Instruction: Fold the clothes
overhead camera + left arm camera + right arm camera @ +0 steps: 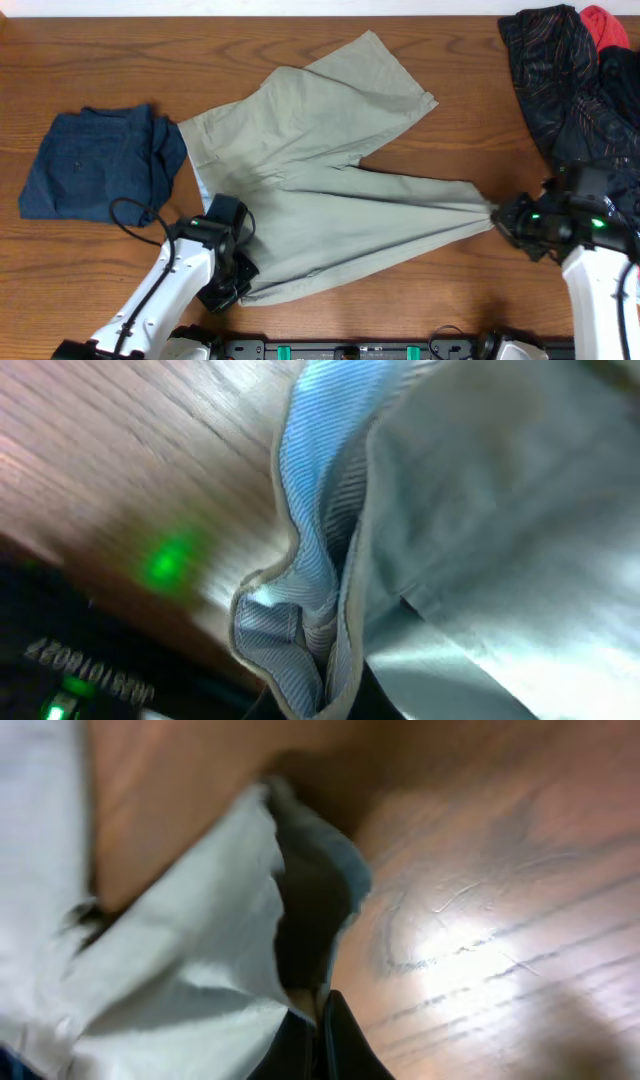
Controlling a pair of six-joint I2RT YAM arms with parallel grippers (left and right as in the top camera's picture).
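Note:
My left gripper needs to lift the waistband end of the trousers next, carry it outward and let it drop from the air toward the far waist corner (198,133), because the legs lie apart.
The khaki trousers (320,170) lie spread across the middle of the wooden table, one leg pointing to the far right corner, the other stretched right. My left gripper (232,285) is shut on the waistband (320,640) at the near left; its striped lining shows in the left wrist view. My right gripper (505,222) is shut on the hem of the near leg (300,920), which is pulled taut into a bunched point. The fingertips (318,1030) pinch the cloth just above the table.
A folded navy denim garment (95,160) lies at the left, touching the trousers' waist. A black striped garment (560,80) and a red one (605,25) are heaped at the far right corner. The table's near edge runs just behind both arms.

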